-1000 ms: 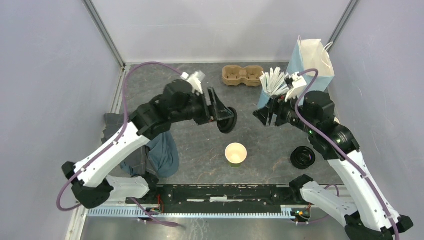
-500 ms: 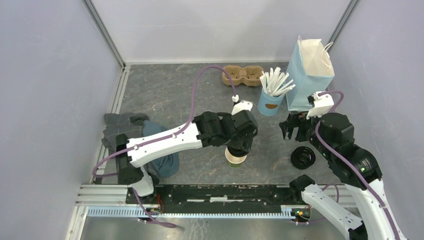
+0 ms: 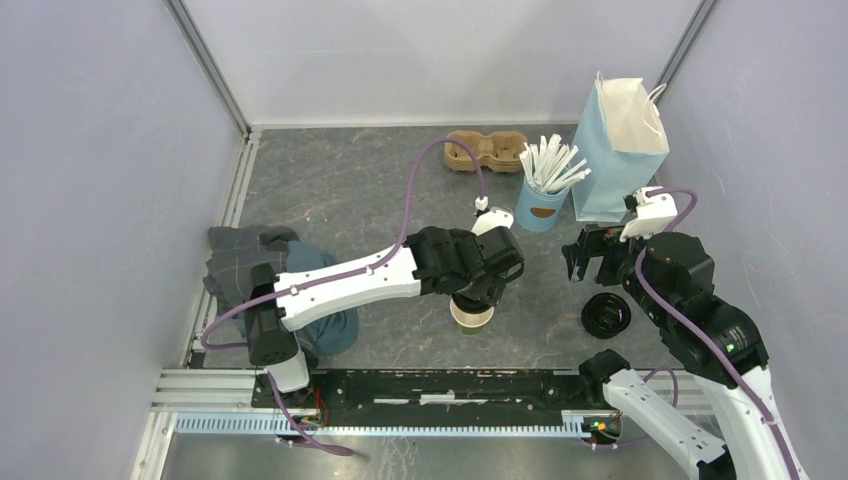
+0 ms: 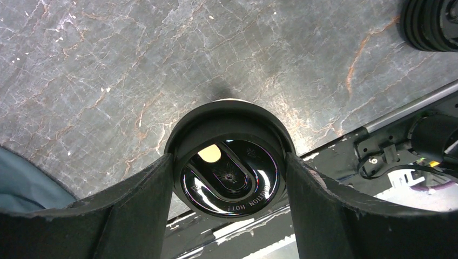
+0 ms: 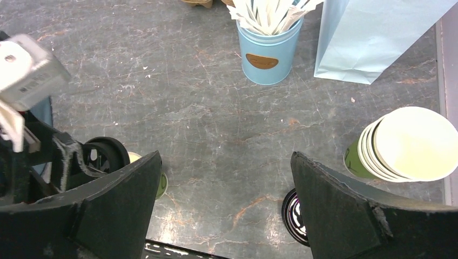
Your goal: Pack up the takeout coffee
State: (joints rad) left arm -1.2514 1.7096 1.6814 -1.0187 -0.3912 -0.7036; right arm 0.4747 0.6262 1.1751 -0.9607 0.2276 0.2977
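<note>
The green cup's cream rim (image 3: 472, 316) (image 4: 231, 100) is below the left gripper and still peeks past the black lid, so the left gripper needs to lower the lid onto it and let go.
The takeout coffee's green paper cup (image 3: 472, 318) stands at the front middle of the table, its cream rim (image 4: 227, 101) peeking out past the round black lid (image 4: 229, 181). My left gripper (image 4: 229, 162) is shut on that lid by its sides and holds it right over the cup's mouth; whether it is pressed on I cannot tell. In the top view the left gripper (image 3: 478, 290) covers most of the cup. My right gripper (image 5: 225, 159) hangs open and empty over bare table, to the right of the cup (image 5: 161, 184); from above the right gripper (image 3: 590, 255) is apart from everything.
The tall light-blue bag (image 3: 620, 150) stands at the back right, with the light-blue cup of white sticks (image 3: 543, 205) to its left. A cardboard cup carrier (image 3: 483, 150) lies behind. Spare black lids (image 3: 605, 315) and stacked green cups (image 5: 405, 143) sit right. A cloth (image 3: 300, 290) lies left.
My left arm swung the black lid from the back left down over the cup. My right gripper drew back from the stick cup towards the right and opened wider.
</note>
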